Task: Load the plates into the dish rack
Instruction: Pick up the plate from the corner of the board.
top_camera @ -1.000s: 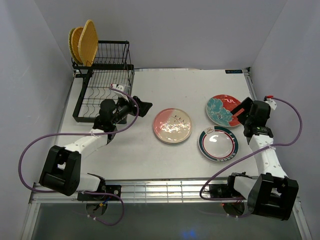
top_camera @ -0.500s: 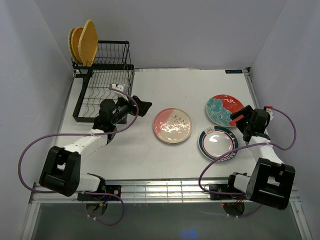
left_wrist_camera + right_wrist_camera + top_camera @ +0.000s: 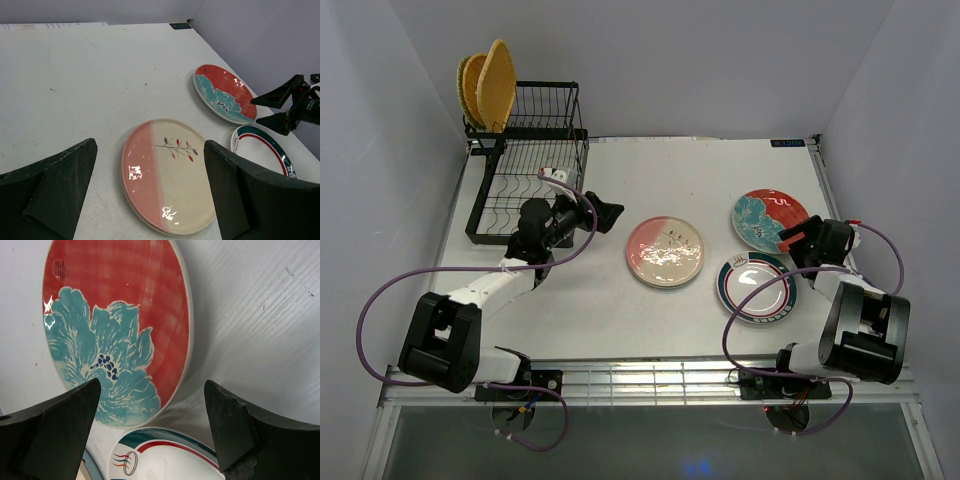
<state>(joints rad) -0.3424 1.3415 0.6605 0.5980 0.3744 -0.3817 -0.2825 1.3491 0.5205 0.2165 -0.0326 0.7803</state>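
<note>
The red-and-teal plate's near rim passes between the open fingers, so the robot's right gripper will come down around that rim beside the green-rimmed plate and close on it.
The black dish rack stands at the back left with three yellow-orange plates upright at its rear left corner. Flat on the table lie a pink-and-white plate, a red-and-teal plate and a white plate with green rim rings. My left gripper is open, high over the table, just left of the pink-and-white plate. My right gripper is open, low over the near right edge of the red-and-teal plate, beside the green-rimmed one.
The rack's lower tray of slot wires lies right behind my left arm. The table's right edge runs close to the right gripper. Purple cables loop off both arms. Grey walls close in on three sides.
My right arm has folded down and back, carrying its open gripper lower and toward the near edge of the red-and-teal plate. The left arm and all plates have stayed put.
</note>
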